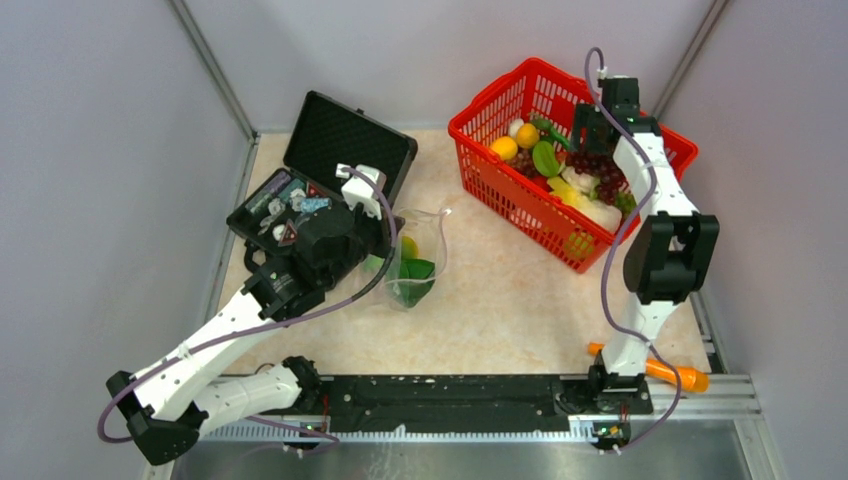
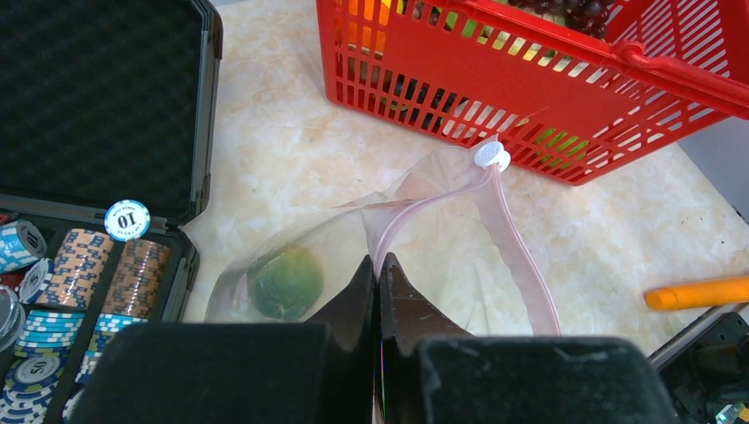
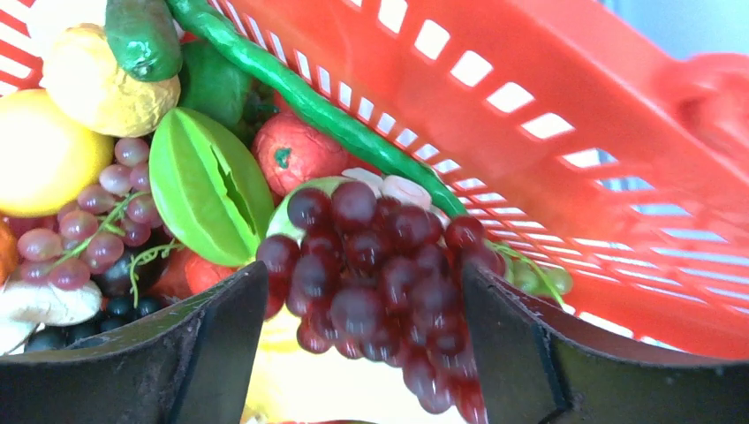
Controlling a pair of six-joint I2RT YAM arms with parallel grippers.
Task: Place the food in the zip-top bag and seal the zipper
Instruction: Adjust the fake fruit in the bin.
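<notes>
Next, my right gripper needs to lower deeper into the red basket, onto the dark purple grape bunch (image 1: 598,168) (image 3: 380,278).
The clear zip-top bag (image 2: 327,238) lies on the table between the black case and the red basket, with a green fruit (image 2: 284,283) and other green pieces (image 1: 415,275) inside. My left gripper (image 2: 378,262) is shut on the bag's mouth edge, pinching the pink zipper (image 2: 521,256), whose white slider (image 2: 488,155) sits at the far end. My right gripper (image 3: 362,283) is open inside the basket. Its fingers stand either side of a dark purple grape bunch (image 3: 380,256), one of the food pieces. In the top view it (image 1: 597,135) hangs over the basket's far side.
The red mesh basket (image 1: 480,150) at the back right holds a green star fruit (image 3: 208,190), a long green pod (image 3: 309,97), a lemon (image 3: 40,155) and more grapes. An open black case (image 1: 345,140) of chips (image 2: 79,274) stands at the left. An orange piece (image 1: 680,375) lies by the right arm's base.
</notes>
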